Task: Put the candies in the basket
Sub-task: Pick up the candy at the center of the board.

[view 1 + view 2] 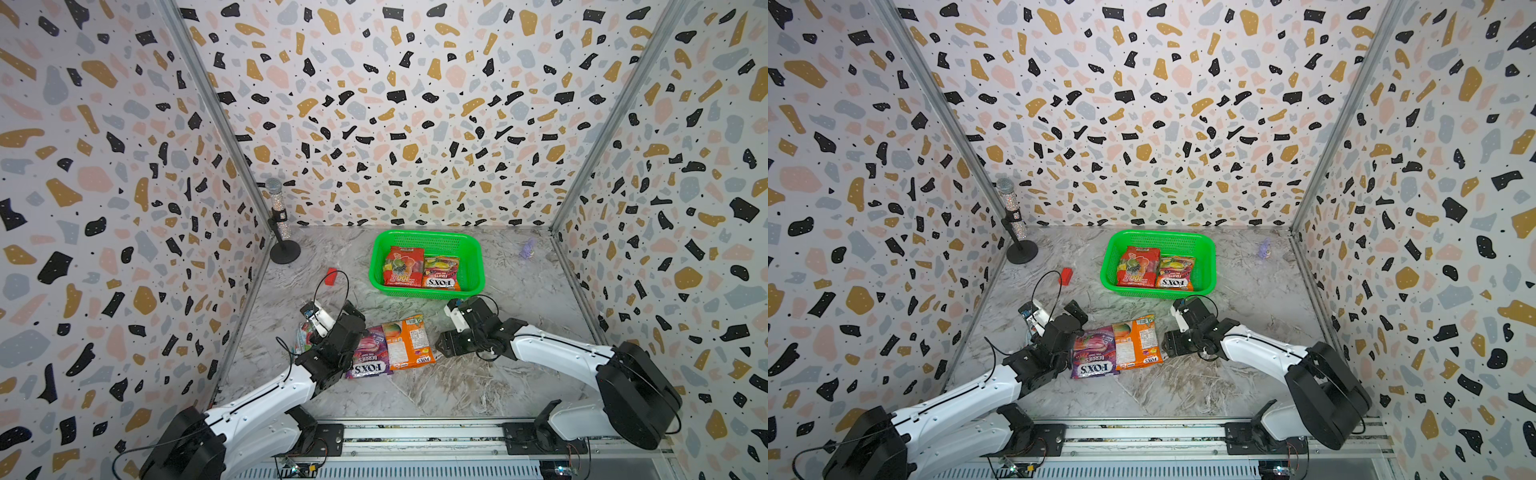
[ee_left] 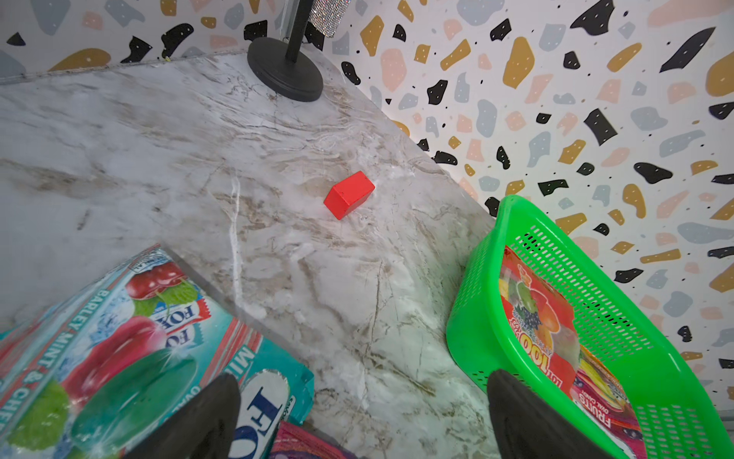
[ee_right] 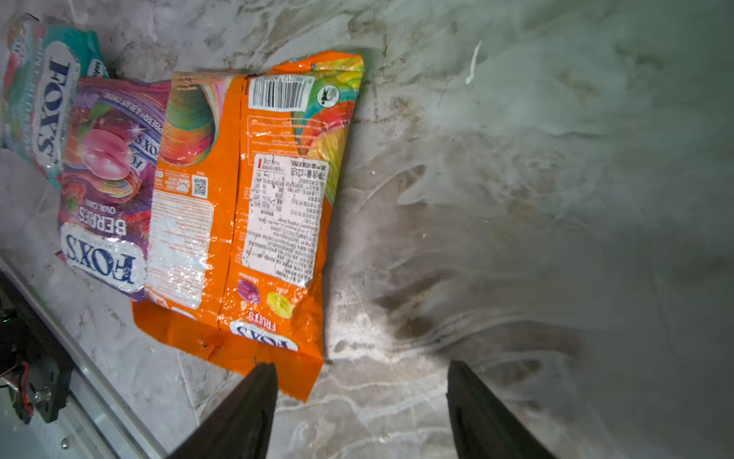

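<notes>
The orange bag's loose edge lies clear of the purple bag, so my right gripper moves over the orange bag next and lowers onto the white label along its loose edge [image 1: 421, 338] [image 3: 310, 229].
The green basket [image 1: 424, 233] [image 1: 1158, 233] [image 2: 476, 318] stands at the back middle in both top views. In it lie a red candy bag [image 1: 402, 266] [image 2: 536, 314] and an orange-yellow one [image 1: 441, 272]. On the table in front lie three more candy bags: teal [image 1: 302, 334] [image 2: 119, 337] [image 3: 39, 99], purple [image 1: 372, 353] [image 3: 107, 179] and orange [image 1: 407, 340] [image 3: 246, 206], each overlapping its neighbour. My left gripper [image 2: 363, 379] [image 1: 336, 318] hovers open over the teal and purple bags, holding nothing. My right gripper [image 3: 361, 365] [image 1: 441, 345] is open beside the orange bag, one finger over its near corner.
A small red block [image 1: 331, 277] [image 2: 349, 194] lies left of the basket. A microphone on a black stand [image 1: 276, 224] stands in the back left corner. A tiny purple object [image 1: 528, 248] lies at the back right. Patterned walls close three sides; a metal rail [image 1: 415, 432] runs along the front.
</notes>
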### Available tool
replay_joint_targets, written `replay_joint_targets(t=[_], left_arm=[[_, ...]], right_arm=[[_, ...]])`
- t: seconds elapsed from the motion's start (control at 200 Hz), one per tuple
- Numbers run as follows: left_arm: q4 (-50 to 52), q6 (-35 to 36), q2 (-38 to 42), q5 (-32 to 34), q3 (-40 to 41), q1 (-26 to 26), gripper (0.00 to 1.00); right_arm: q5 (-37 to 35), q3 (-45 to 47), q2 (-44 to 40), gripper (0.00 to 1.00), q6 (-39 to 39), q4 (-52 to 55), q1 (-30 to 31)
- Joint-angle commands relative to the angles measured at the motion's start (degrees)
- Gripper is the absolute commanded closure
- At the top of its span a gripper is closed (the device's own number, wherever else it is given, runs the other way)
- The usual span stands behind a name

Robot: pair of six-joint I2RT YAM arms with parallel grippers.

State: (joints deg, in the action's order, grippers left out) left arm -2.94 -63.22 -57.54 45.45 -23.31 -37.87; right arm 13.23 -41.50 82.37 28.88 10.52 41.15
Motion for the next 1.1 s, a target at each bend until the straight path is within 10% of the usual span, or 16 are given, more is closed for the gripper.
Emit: replay_joint_targets(t=[0.0, 0.646, 0.771, 0.926, 1.091], left_arm=[[0.0, -0.4, -0.6, -0.1, -2.1, 0.4, 0.00], [-0.7, 2.2, -2.7, -3.0, -3.7, 0.4, 0.00], [-1.2, 3.2, -3.0, -3.8, -3.8, 0.4, 0.00], [-2.9, 6.9, -4.1, -7.1, -4.8, 0.4, 0.00], [-4.8, 12.5, -6.9, -13.9, -7.3, 0.4, 0.00]], right_arm=[[-2.6, -5.2, 4.3, 0.31, 2.6, -1.4, 1.2], [-2.9, -11.0, 15.1, 0.45, 5.7, -3.6, 5.0], [-3.4, -10.8, 16.5, 0.59, 6.5, -3.9, 5.0], [-4.1, -10.6, 15.3, 0.99, 6.1, -2.5, 5.1], [-5.9, -10.4, 10.3, 1.00, 3.3, 1.8, 5.2]])
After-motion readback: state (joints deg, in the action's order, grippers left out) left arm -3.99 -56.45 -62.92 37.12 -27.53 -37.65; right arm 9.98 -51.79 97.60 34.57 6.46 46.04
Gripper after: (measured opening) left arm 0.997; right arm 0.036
